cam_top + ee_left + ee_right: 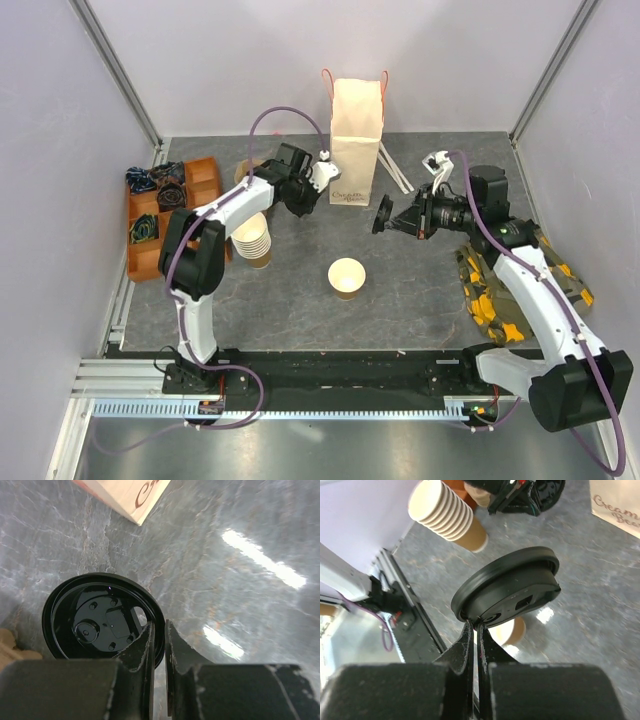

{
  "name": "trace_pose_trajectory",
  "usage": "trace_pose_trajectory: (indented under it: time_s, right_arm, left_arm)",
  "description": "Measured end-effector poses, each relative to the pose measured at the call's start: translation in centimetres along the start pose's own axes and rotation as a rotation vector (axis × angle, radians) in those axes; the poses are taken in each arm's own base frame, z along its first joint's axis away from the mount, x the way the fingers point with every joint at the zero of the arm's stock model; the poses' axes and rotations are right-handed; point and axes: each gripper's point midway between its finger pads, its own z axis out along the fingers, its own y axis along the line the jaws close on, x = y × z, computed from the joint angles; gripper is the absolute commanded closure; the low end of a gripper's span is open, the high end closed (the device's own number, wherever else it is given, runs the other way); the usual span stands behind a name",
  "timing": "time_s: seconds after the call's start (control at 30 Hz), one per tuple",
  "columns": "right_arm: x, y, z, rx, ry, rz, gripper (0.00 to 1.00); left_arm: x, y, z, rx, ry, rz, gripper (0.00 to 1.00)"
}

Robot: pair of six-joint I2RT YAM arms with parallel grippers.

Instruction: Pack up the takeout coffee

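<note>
The second black lid in my left gripper goes down to the bare tabletop beside the paper bag next and is released there, since my right gripper already holds one.
No lidded cup shows. A single tan paper cup (347, 277) stands open on the table, also under the lid in the right wrist view (514, 630). My right gripper (390, 216) (476, 622) is shut on the rim of a black lid (383, 214) (507, 587), held on edge in the air up and to the right of that cup. My left gripper (303, 200) (159, 625) is shut on the rim of a second black lid (100, 617), low over the table beside the paper bag (355, 140).
A stack of lidless paper cups (253, 240) (447, 515) stands left of the single cup. An orange tray (205, 175) with dark packets lies at far left. A yellow-black pouch (500, 290) lies at right. White sticks (393, 168) lie beside the bag.
</note>
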Motion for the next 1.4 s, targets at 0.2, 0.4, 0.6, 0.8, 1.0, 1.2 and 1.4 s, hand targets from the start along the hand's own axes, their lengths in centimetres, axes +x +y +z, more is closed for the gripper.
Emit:
trace_pose_trajectory:
  time_s: [0.2, 0.4, 0.6, 0.8, 1.0, 1.2, 1.4]
  right_arm:
    - [1.0, -0.5, -1.1, 0.062, 0.052, -0.068, 1.00]
    - [1.5, -0.7, -1.7, 0.092, 0.079, -0.101, 1.00]
    - [2.0, -0.9, -1.9, 0.104, 0.099, -0.101, 1.00]
    - [2.1, -0.7, -2.2, 0.099, 0.118, -0.129, 1.00]
    - [1.8, 0.6, -2.3, 0.070, 0.177, -0.211, 1.00]
    - [2.4, 2.2, -0.9, 0.048, 0.347, -0.408, 1.00]
    - [6.6, 4.1, 1.3, 0.038, 0.615, -0.748, 1.00]
  left_arm:
    - [1.7, 0.8, 2.5, -0.008, 0.065, 0.005, 0.82]
    - [3.3, 0.7, 3.8, 0.004, 0.111, 0.003, 0.62]
    - [3.5, 0.8, 3.6, 0.009, 0.118, 0.001, 0.42]
    - [1.0, -0.4, -1.2, 0.054, 0.048, -0.013, 0.34]
    - [-6.0, -4.9, -15.0, 0.099, -0.275, -0.013, 0.27]
    - [-9.4, -9.5, -27.5, 0.137, -0.571, 0.014, 0.24]
    - [-6.9, -10.3, -31.6, 0.138, -0.641, -0.113, 0.24]
